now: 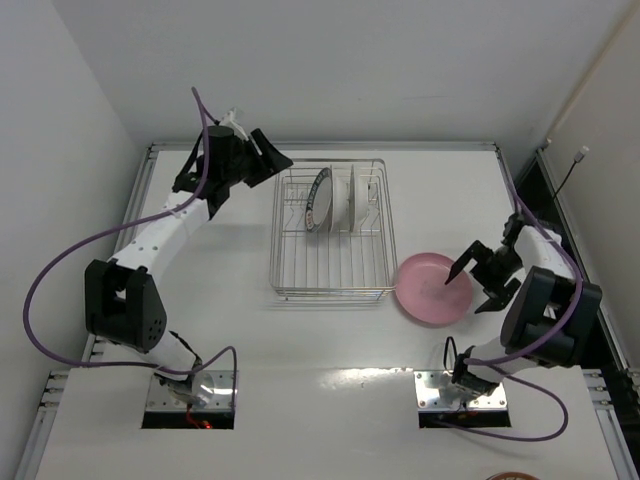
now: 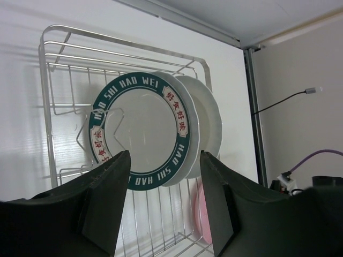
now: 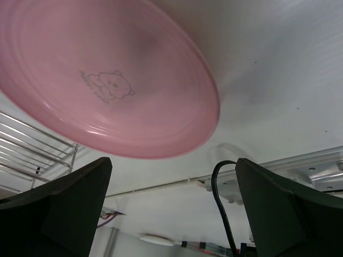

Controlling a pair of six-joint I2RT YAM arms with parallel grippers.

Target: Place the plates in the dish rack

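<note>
The right gripper moves down toward the pink plate [image 1: 428, 290] next, and its open fingers straddle the plate's rim farthest from the rack [image 1: 330, 262].
The silver wire dish rack [image 1: 330, 262] stands mid-table. In its far half the plate with the dark green lettered rim [image 1: 319, 200] and two white plates [image 1: 352, 203] stand upright in slots. The pink plate [image 1: 428, 290] lies flat on the table against the rack's right side. My left gripper [image 1: 275, 165] is open and empty, raised beyond the rack's far left corner; its view faces the lettered plate [image 2: 140, 131] and the white plates [image 2: 208, 120]. My right gripper [image 1: 468, 290] is open and empty over the pink plate's right rim [image 3: 107, 80].
Aluminium rails [image 1: 320, 146] edge the table, with white walls close on the left and back. A purple cable [image 1: 70, 250] loops beside the left arm. A round object [image 1: 512, 476] shows at the bottom edge.
</note>
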